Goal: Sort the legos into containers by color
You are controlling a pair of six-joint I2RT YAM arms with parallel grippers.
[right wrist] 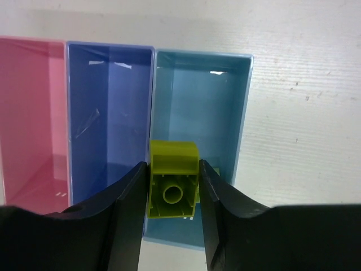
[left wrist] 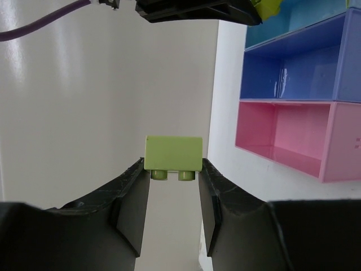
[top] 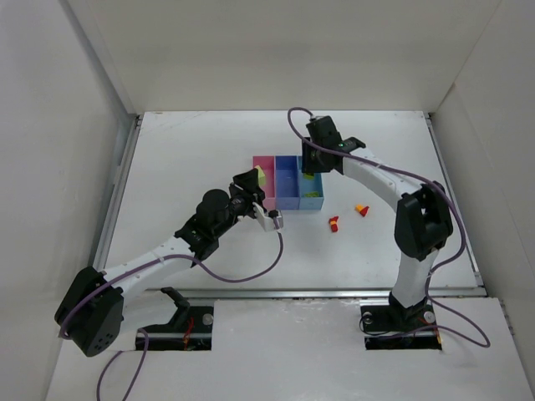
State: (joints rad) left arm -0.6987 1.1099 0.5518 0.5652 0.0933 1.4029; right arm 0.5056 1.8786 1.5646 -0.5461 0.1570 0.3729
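Observation:
The left gripper will next swing over the light blue bin (top: 311, 188) (left wrist: 302, 18), which already shows yellow-green and lies to the gripper's right in the top view, then tip down and release over it.
My left gripper (top: 256, 181) (left wrist: 173, 172) is shut on a yellow-green lego (left wrist: 173, 152) and holds it above the pink bin (top: 264, 185) (left wrist: 285, 132). My right gripper (top: 314, 164) (right wrist: 174, 172) is shut on another yellow-green lego (right wrist: 174, 183), above the near end of the light blue bin (top: 312, 197) (right wrist: 203, 96). The medium blue bin (top: 287, 182) (right wrist: 107, 113) sits between the two. A sliver of yellow-green (right wrist: 216, 170) shows inside the light blue bin by my right finger. Red and orange-yellow legos (top: 333, 223) (top: 361, 209) lie on the table right of the bins.
The white table (top: 192, 167) has white walls on the left, far and right sides. A metal rail (top: 276, 292) runs along the near edge. My right arm (top: 376, 180) arches over the table right of the bins.

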